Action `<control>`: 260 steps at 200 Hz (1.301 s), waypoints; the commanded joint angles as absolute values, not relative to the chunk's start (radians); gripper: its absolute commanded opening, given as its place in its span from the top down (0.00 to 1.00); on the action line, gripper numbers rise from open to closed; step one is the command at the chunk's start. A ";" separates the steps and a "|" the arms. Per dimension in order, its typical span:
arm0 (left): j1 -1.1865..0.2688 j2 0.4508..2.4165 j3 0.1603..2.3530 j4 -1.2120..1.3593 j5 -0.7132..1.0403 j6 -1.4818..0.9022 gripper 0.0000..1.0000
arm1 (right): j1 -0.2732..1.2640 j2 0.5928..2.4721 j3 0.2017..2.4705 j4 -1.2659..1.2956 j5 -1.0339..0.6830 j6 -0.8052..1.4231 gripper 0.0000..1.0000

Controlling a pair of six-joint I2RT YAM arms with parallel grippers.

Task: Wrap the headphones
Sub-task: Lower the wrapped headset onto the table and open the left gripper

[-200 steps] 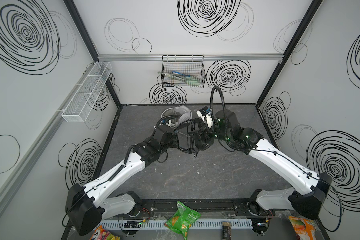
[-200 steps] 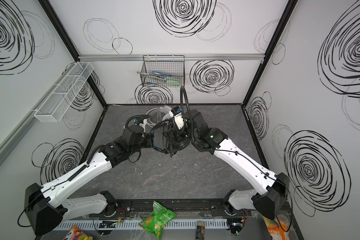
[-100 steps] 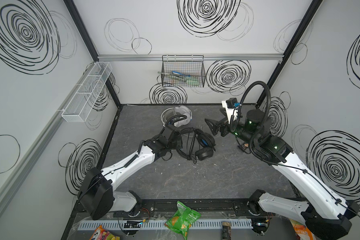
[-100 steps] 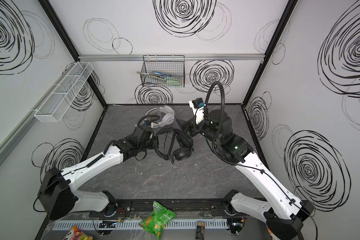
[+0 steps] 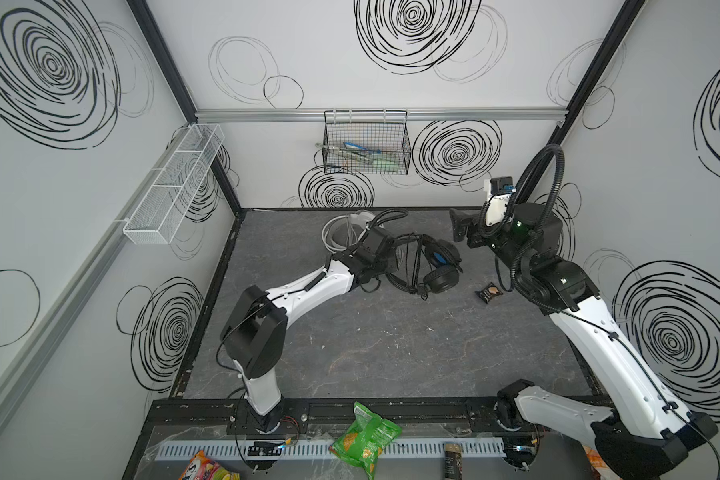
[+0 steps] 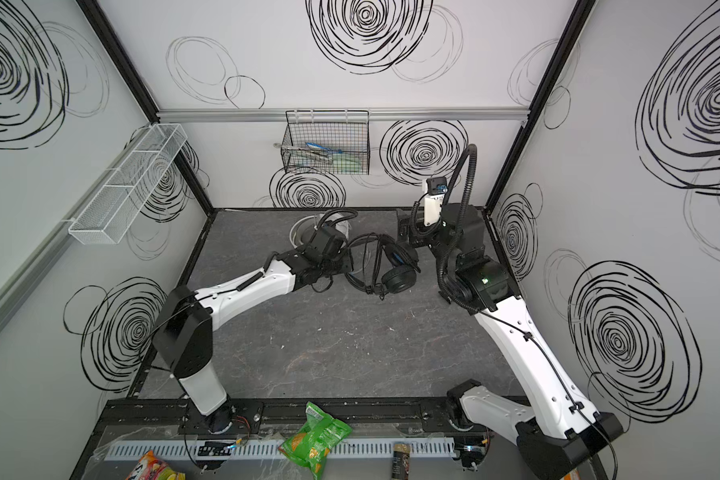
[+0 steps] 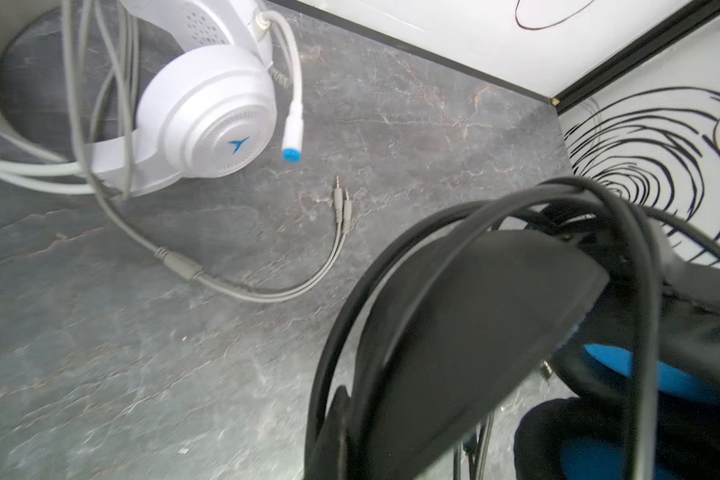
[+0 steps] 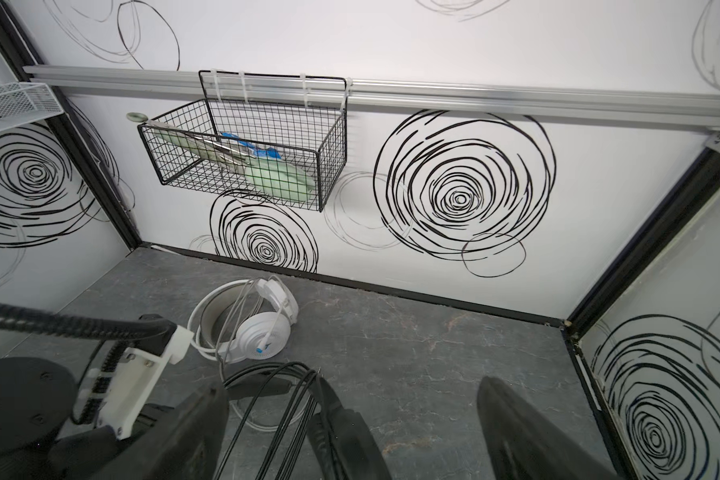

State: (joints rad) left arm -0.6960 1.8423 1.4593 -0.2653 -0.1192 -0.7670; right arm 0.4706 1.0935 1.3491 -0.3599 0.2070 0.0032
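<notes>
My left gripper will next lower the headband [image 7: 474,332] outward onto the bare tabletop beside the white headphones' plugs and let go, as that tabletop is below and outward.
The black headphones [image 5: 431,266] [image 6: 391,266] with blue accents hang from my left gripper just above the table, their black cable looped over the headband [image 7: 474,332]. My left gripper [image 5: 393,270] [image 6: 347,266] is shut on that headband beside the cable loops. The white headphones [image 5: 356,218] [image 7: 208,112] [image 8: 262,328] lie behind it near the back wall, partly hidden in both top views. Their cable loops around them and its plugs [image 7: 341,203] rest on the table. My right gripper [image 5: 459,226] [image 6: 404,230] [image 8: 350,384] is open and empty, raised to the right of the black headphones [image 8: 341,432].
A small dark snack packet [image 5: 490,292] lies on the table under the right arm. A black wire basket [image 5: 366,147] hangs on the back wall and a white mesh shelf [image 5: 175,183] on the left wall. A green bag [image 5: 364,436] lies past the front rail.
My right gripper has drawn back to the right and upward, away from the black headphones. The left arm has lowered and stretched forward, still gripping them.
</notes>
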 commanded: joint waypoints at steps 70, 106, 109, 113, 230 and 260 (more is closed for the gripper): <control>-0.675 2.305 2.005 -0.282 -0.103 -0.894 1.00 | 0.485 1.028 1.273 -0.334 0.283 -0.012 0.03; -0.658 2.454 2.202 -0.334 -0.078 -0.891 0.93 | 0.499 1.031 1.259 -0.325 0.286 -0.009 0.03; -0.658 2.467 2.217 -0.341 -0.075 -0.890 0.92 | 0.501 1.031 1.258 -0.324 0.287 -0.009 0.03; -0.657 2.481 2.233 -0.345 -0.071 -0.889 0.92 | 0.503 1.033 1.257 -0.322 0.288 -0.009 0.03; -0.637 2.517 2.245 -0.335 -0.053 -0.858 0.39 | 0.511 1.049 1.253 -0.315 0.288 -0.003 0.03; -0.638 2.423 2.148 -0.282 -0.067 -0.839 0.24 | 0.495 1.051 1.256 -0.314 0.276 0.014 0.02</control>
